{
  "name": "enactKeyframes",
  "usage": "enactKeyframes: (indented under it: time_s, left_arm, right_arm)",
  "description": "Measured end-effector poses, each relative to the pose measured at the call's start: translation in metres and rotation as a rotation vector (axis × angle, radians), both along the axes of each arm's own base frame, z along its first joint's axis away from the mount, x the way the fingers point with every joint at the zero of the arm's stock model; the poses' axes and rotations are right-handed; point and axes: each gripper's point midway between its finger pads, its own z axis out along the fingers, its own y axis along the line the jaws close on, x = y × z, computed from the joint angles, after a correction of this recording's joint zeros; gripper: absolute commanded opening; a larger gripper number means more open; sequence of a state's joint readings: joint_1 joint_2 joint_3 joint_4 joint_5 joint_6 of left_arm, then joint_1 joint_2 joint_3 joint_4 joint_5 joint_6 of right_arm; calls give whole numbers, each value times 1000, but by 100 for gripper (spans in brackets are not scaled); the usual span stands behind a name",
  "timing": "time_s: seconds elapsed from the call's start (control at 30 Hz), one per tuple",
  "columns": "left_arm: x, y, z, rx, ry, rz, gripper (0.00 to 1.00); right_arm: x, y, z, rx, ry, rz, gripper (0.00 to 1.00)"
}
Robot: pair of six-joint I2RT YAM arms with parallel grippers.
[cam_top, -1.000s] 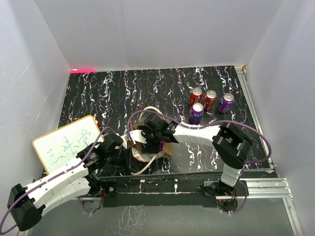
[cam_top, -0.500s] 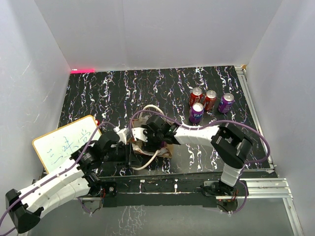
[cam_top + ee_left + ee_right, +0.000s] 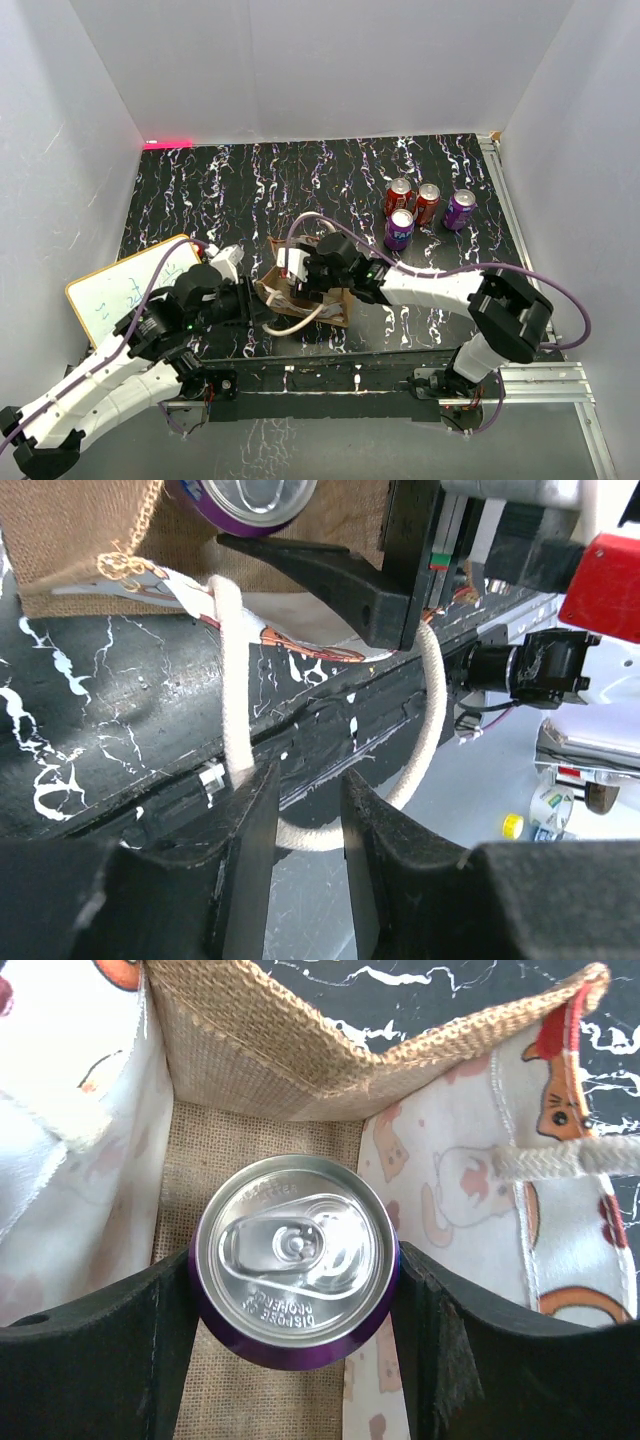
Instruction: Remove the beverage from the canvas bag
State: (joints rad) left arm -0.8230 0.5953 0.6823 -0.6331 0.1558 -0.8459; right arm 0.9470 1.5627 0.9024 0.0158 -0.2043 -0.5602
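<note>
My right gripper should next rise from the bag (image 3: 338,305), cross toward the standing cans and lower its can to release it on the clear tabletop beside them.
The canvas bag (image 3: 338,305) is tan burlap with cream rope handles (image 3: 292,326) and sits near the table's front edge. A purple beverage can (image 3: 295,1250) is inside it, silver top toward the right wrist camera. My right gripper (image 3: 295,1260) reaches into the bag, one finger pressed against each side of the can; it also shows in the top view (image 3: 312,280). My left gripper (image 3: 305,800) is just left of the bag. Its jaws are slightly apart, and the rope handle (image 3: 233,680) loops past the fingertips, not clamped. The can's end also shows in the left wrist view (image 3: 250,500).
Four cans stand at the back right: two red (image 3: 399,195) (image 3: 428,200) and two purple (image 3: 460,208) (image 3: 400,228). A white board with an orange rim (image 3: 120,295) lies at the left. White walls enclose the black marbled table (image 3: 250,190), whose front edge is just in front of the bag.
The left arm has drawn its wrist left, away from the bag. The right arm's elbow has moved right. The bag has shifted slightly, and its opening and rope handle show more.
</note>
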Motion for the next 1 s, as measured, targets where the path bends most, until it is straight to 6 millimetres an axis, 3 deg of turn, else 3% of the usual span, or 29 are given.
enactKeyframes:
  time_s: [0.23, 0.4, 0.7, 0.87, 1.0]
  left_arm:
    - [13, 20, 29, 4, -118, 100, 36]
    - [24, 34, 50, 1, -199, 179, 38]
    - [35, 41, 50, 43, -230, 226, 41]
    - [38, 39, 44, 78, -222, 219, 41]
    - [41, 38, 39, 108, -220, 212, 41]
  right_arm:
    - [-2, -8, 19, 131, -21, -60, 10]
    - [9, -3, 43, 238, -33, -104, 8]
    - [15, -9, 53, 297, 41, -195, 8]
    - [18, -17, 87, 382, 46, -236, 8]
    - [25, -26, 133, 470, 17, -264, 8]
